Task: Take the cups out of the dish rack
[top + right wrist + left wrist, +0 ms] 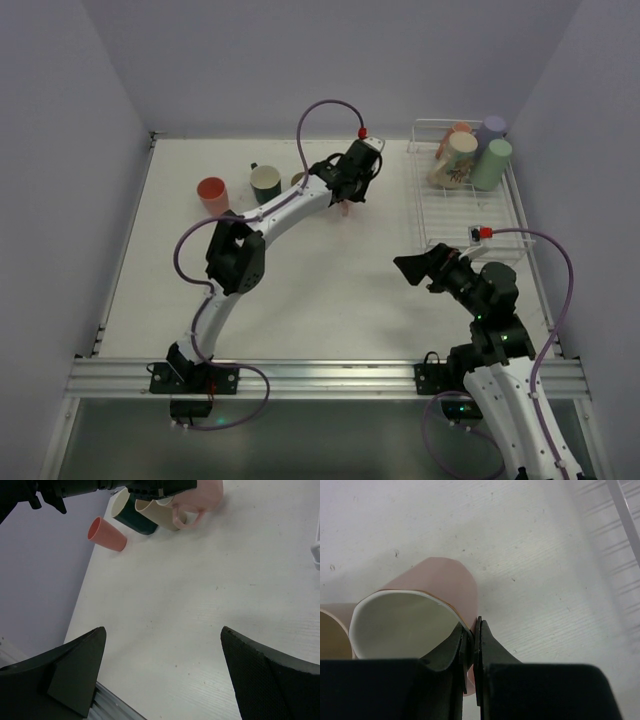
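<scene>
My left gripper lowers the pink cup [346, 208] slightly onto the table beside the tan cup [298, 180] next, then opens its fingers.
My left gripper [474, 626] is shut on the rim of a pink cup [437, 587], one finger inside and one outside. In the top view this gripper [347, 195] holds the pink cup [346, 208] low over the table's far middle, beside a tan cup [298, 180], a dark green cup [266, 184] and a red cup [212, 193]. The white dish rack [450, 215] at the far right holds a cream cup [455, 160], a light green cup [492, 165], a lavender cup [490, 127] and a salmon cup [459, 129]. My right gripper [408, 268] stands open near the rack's front corner, holding nothing.
Grey walls close in the table on the left, back and right. A metal rail [320, 378] runs along the near edge. In the right wrist view the left arm [100, 487] crosses above the standing cups.
</scene>
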